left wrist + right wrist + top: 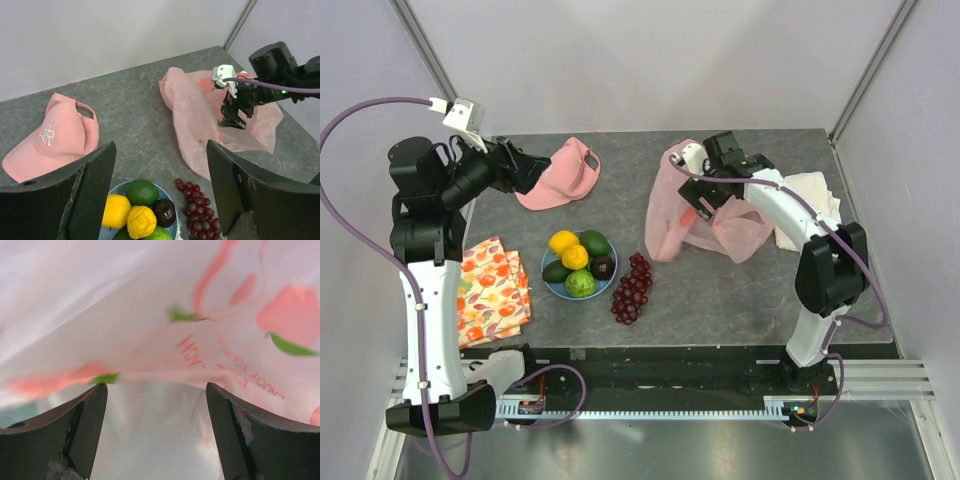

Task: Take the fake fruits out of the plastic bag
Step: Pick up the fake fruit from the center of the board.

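My right gripper moves from the bag's folds toward the red grape bunch [631, 288] next, since it lies back from the gripper, to its left in the top view.
The pink translucent plastic bag [665, 225] lies crumpled at the right middle of the table. My right gripper [706, 204] reaches down into its folds. In the right wrist view this gripper [156, 387] is open, and printed bag film [165, 330] fills the view between and beyond the fingers. No fruit shows inside the bag. A green round fruit [142, 191], two yellow ones [117, 210], a dark purple one [164, 211] and avocados sit on the blue plate [548, 272]. The red grape bunch [631, 288] lies beside it. My left gripper [542, 170] hovers open and empty by the cap.
A pink cap [560, 175] lies at the back left. Patterned napkins [492, 290] sit at the left front edge. A white cloth [810, 195] lies behind the right arm. White walls enclose the table on three sides.
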Tool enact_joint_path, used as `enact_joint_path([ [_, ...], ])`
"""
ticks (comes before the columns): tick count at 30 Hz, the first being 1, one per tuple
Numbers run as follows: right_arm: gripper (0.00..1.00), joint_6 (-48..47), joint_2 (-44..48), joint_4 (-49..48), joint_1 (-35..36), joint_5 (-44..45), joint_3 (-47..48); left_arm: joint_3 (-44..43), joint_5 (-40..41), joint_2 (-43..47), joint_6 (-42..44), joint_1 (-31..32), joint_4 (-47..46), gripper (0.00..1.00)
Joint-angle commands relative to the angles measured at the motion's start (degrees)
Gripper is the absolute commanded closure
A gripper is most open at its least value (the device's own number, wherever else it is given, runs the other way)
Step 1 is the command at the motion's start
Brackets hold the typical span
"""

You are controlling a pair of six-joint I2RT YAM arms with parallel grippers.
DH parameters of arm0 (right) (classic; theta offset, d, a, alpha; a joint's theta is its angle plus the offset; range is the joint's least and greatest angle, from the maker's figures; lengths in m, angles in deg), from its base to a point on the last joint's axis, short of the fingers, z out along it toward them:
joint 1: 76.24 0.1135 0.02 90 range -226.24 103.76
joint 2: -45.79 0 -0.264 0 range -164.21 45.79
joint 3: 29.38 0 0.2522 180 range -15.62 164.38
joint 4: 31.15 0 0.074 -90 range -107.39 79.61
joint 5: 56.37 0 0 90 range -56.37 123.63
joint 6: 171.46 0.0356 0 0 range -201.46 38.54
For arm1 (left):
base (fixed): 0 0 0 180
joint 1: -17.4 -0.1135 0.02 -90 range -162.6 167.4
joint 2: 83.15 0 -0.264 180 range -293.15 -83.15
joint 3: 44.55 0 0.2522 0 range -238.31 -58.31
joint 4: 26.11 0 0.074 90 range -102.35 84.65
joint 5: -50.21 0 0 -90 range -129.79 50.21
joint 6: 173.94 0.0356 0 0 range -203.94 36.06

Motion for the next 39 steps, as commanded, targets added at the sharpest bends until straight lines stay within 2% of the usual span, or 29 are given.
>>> enact_joint_path([
  [1, 0.10, -4.57, 9.64, 2.67, 10.65, -13.94, 2.91, 0.22, -1.71, -0.07, -2.18, -0.35, -2.25, 0.20],
  [3, 0.09, -6.76, 13.42, 3.20, 12.95, -19.47, -1.55, 0.40, -1.63, -0.07, -2.00, -0.35, -2.34, 0.20],
  [6, 0.07, -15.36, 16.59, 5.74, 17.87, -22.04, -8.06, 0.75, -1.71, 0.10, -1.91, -0.35, -2.25, 0.20],
  [8, 0.06, -22.83, 18.00, 8.47, 20.51, -26.87, -10.19, 0.84, -1.80, 0.11, -1.91, -0.44, -2.25, 0.20],
  [11, 0.05, -30.47, 17.83, 9.18, 25.25, -27.67, -13.44, 1.10, -1.71, 0.11, -1.74, -0.62, -2.16, 0.20],
  [16, 0.04, -40.95, 13.53, 6.02, 29.83, -27.50, -14.33, 1.28, -1.72, 0.10, -1.47, -1.05, -2.16, 0.20],
  [20, 0.04, -49.20, 8.87, 4.61, 31.76, -27.24, -11.44, 2.16, -1.63, 0.98, -1.12, -1.23, -1.90, 0.20],
  [26, 0.08, -54.32, 1.84, 4.35, 34.75, -26.62, -9.14, 2.16, -1.02, 1.60, 0.02, -1.93, -0.23, 0.20],
  [29, 0.16, -54.77, 0.42, 1.28, 35.89, -25.40, -10.28, 2.16, -0.66, 2.12, 0.46, -2.46, 0.21, 0.20],
  [32, 0.33, -55.46, 0.42, -4.08, 36.60, -22.67, -13.09, 2.60, -1.18, 2.22, -0.07, -2.90, 0.13, 0.20],
  [33, 0.48, -55.82, 0.42, -4.62, 36.69, -21.80, -13.27, 2.69, -1.27, 2.30, -0.24, -2.81, 0.21, 0.20],
  [34, 0.55, -55.99, 0.42, -4.62, 36.69, -21.44, -13.27, 2.69, -1.36, 2.30, -0.33, -2.99, 0.21, 0.20],
  [35, 0.68, -55.82, 0.51, -4.45, 36.69, -21.00, -13.10, 2.69, -1.36, 2.30, -0.33, -2.99, 0.13, 0.20],
  [38, 0.85, -54.59, 1.47, -3.31, 36.60, -19.94, -12.66, 2.42, -1.45, 1.95, -0.51, -2.99, -0.31, 0.20],
  [39, 0.88, -53.98, 2.35, -3.22, 36.60, -19.85, -12.57, 2.51, -1.54, 1.78, -0.68, -2.99, -0.84, 0.20],
])
